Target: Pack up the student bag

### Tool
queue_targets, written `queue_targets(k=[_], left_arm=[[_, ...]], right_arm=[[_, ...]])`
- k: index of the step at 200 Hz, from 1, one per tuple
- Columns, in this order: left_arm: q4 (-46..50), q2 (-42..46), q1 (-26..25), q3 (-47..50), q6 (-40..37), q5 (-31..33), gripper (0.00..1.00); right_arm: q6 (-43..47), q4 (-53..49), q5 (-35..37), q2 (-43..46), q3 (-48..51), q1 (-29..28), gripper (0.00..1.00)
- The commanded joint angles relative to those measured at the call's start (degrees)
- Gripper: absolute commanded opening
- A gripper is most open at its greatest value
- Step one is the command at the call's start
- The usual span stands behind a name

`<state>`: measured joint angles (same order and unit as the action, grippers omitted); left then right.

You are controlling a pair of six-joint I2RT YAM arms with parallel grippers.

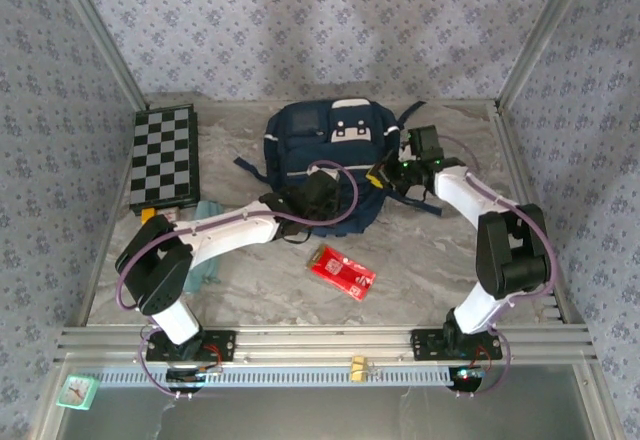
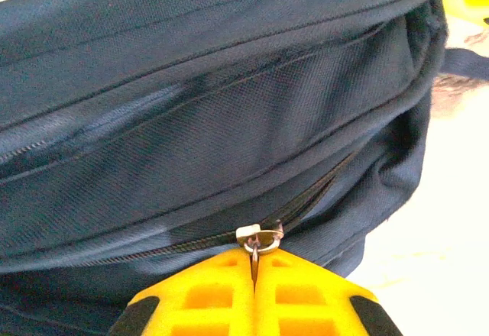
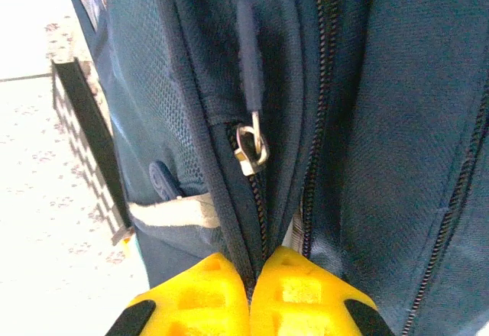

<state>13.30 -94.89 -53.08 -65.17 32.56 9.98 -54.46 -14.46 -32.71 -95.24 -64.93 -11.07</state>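
My right gripper next draws outward from my left gripper, toward the bag's far strap (image 1: 409, 113), and releases the fabric edge, as that holds the zipper pull.
The student bag (image 1: 325, 150), a navy backpack with white trim, lies at the back middle of the table. My left gripper (image 1: 318, 198) is at its near edge. In the left wrist view its yellow fingers (image 2: 206, 294) are shut on the metal zipper pull (image 2: 255, 260), which hangs from the slider (image 2: 260, 236) of a pocket zipper. My right gripper (image 1: 387, 176) is at the bag's right side. Its fingers (image 3: 309, 294) are shut on a fold of the bag's fabric (image 3: 248, 263) beside a zipper line, below another slider (image 3: 250, 150) with a navy tab (image 3: 249, 50).
A black-and-white checkerboard (image 1: 163, 155) lies at the back left, its edge also showing behind the bag (image 3: 84, 145). A red packet (image 1: 341, 270) lies on the table in front of the bag. A teal item (image 1: 207, 215) sits under the left arm. Patterned walls enclose the table.
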Motion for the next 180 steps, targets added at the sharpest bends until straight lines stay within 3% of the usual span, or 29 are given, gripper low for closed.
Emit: queue_targets(k=[1,14,38,67,93,122,161,180], left_arm=[[7.1,0.9,-2.1,-1.9,0.2,-3.5,0.0],[11.1,0.1,-1.5,-2.5,0.4,2.2,0.0],[11.5,2.3,2.2,1.5,-2.7,4.3,0.0],[1.6,9.4,6.0,11.1,-7.0,3.4,0.0],[-0.9,9.5,10.1,12.3,-7.6,3.3,0.0],[-6.4,10.7,9.4,12.7,-11.9,2.7,0.0],[-15.9,11.3,10.0,15.2,-22.7,10.6,0.0],[-21.1,11.4,12.0,17.2,-26.6,8.9,0.0]], right_arm=[[5.3,4.4,-1.7,-2.3,-8.0,5.5,0.0],[8.4,0.3,-2.8,-2.6,-11.0,6.2,0.0],[10.9,-3.4,-7.8,-3.7,-14.0,9.3,0.0],[15.8,-8.9,-10.9,-6.0,-19.3,12.2,0.0],[14.8,-8.4,-13.0,-9.0,-22.2,13.2,0.0],[13.8,-7.3,-13.6,-8.6,-22.9,12.3,0.0],[16.9,-10.9,-15.7,-8.4,-23.9,12.4,0.0],[16.8,-10.9,-18.2,-8.3,-23.6,13.2,0.0]])
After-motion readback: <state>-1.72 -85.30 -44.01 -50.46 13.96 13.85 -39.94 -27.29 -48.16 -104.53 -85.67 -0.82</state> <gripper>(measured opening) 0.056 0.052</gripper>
